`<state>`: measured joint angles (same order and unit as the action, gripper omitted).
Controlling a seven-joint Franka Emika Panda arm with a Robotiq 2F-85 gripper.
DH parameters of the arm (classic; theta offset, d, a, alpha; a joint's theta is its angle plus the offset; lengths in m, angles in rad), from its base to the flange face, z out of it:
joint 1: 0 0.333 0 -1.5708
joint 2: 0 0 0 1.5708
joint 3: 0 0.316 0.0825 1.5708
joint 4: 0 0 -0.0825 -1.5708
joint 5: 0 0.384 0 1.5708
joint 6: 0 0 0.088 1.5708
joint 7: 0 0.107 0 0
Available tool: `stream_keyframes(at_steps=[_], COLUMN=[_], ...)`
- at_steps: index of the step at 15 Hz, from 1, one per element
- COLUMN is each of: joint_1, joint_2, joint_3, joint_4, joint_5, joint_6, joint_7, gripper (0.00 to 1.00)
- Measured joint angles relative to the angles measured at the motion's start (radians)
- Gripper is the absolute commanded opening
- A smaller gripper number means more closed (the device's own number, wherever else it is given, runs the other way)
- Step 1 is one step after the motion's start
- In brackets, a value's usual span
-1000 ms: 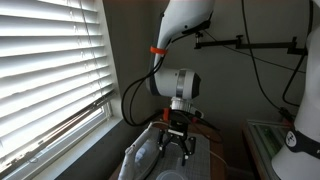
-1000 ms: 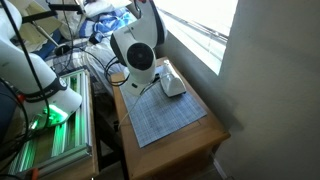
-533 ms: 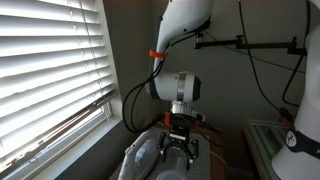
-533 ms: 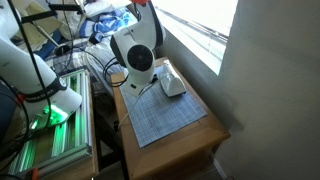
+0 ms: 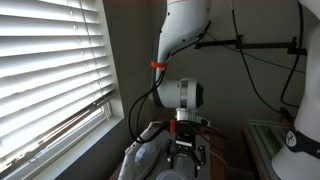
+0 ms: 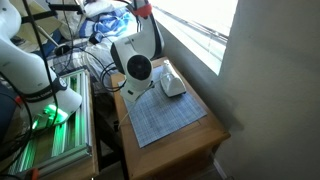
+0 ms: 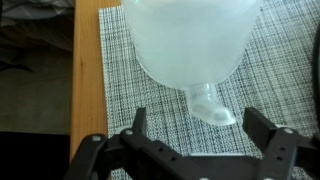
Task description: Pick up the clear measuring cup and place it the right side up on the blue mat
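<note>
The gripper shifts slightly to the right in the wrist view and closes next, since the handle tip [image 7: 212,108] lies off-center that way between the open fingers.
The clear measuring cup [image 7: 190,40] rests on the blue mat [image 7: 120,100], and its handle [image 7: 210,105] points toward my gripper. My gripper [image 7: 200,125] is open and empty. Its two black fingers stand either side of the handle tip, just above the mat and not touching the cup. In one exterior view the cup [image 5: 177,172] [image 6: 172,84] shows as a whitish shape on the mat [image 6: 165,122]. The gripper [image 5: 187,156] hangs low beside it. In one exterior view the wrist [image 6: 136,70] hides the fingers.
The mat lies on a brown wooden table [image 7: 85,70] next to a window with blinds [image 5: 50,70]. A green-lit rack [image 6: 50,140] and cables stand beside the table. The table's front edge [image 6: 215,128] is near the mat.
The arm has lowered and shifted sideways, bringing the open gripper down close to the mat beside the cup. The cup has not moved.
</note>
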<state>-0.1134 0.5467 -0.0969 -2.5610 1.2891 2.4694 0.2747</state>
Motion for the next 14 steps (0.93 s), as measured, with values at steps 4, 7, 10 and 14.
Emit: stream_keyframes(at_steps=[4, 7, 10, 14], joint_1=[-0.006, -0.011, -0.018, -0.02], joint_2=[0.01, 0.01, 0.01, 0.01], joint_3=[-0.005, -0.012, -0.02, -0.025], joint_4=[0.006, 0.01, 0.016, 0.021], joint_5=[0.001, 0.007, 0.028, 0.045], joint_6=[-0.024, -0.041, -0.048, -0.051], joint_7=[-0.019, -0.034, -0.055, -0.072], gripper=[0.9, 0.81, 0.62, 0.68])
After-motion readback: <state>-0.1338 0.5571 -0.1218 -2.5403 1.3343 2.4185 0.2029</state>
